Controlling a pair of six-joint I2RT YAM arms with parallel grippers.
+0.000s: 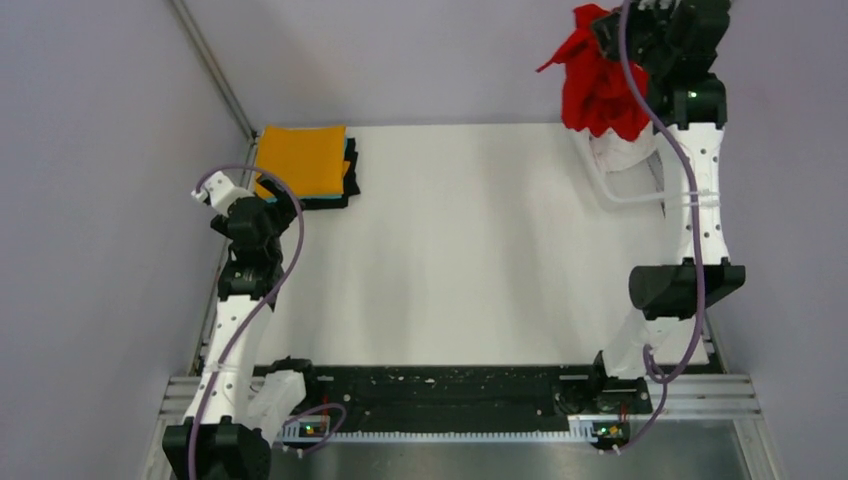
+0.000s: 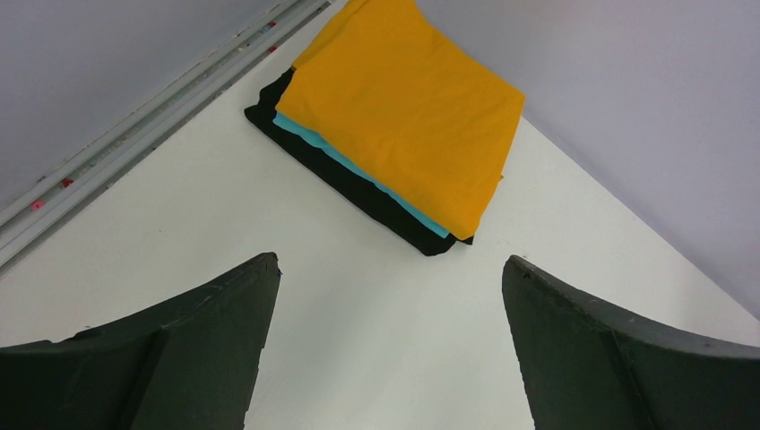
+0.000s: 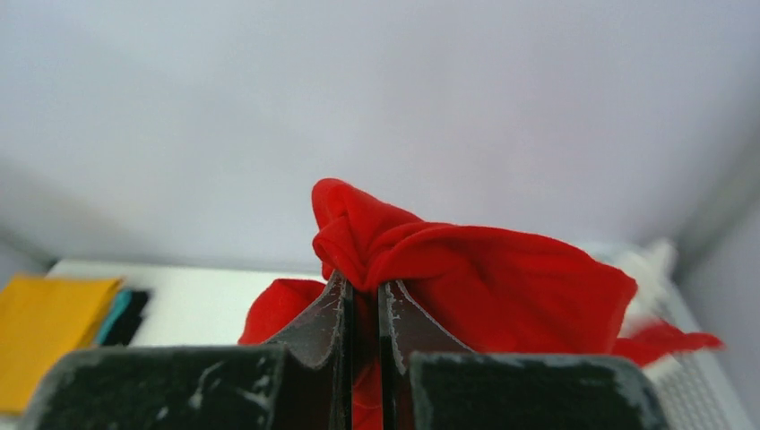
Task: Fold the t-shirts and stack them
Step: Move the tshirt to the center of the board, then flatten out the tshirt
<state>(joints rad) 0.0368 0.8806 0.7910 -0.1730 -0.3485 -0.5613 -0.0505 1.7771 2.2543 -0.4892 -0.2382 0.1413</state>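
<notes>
The middle of the table is bare, so I will bring my right gripper to the left in the top view, back and down, and let go of the bright red t-shirt there.
My right gripper is shut on the bright red t-shirt and holds it bunched up, high above the table's far right corner. In the right wrist view the red t-shirt spills over both sides of the closed gripper. A folded stack sits at the far left: the orange t-shirt on top, then teal, then black. My left gripper is open and empty, hovering over bare table just short of the stack; it also shows in the top view.
A white mesh basket stands at the far right under the hanging red shirt, white cloth showing in it. Grey walls close the table at the back and both sides. A metal rail runs along the left edge.
</notes>
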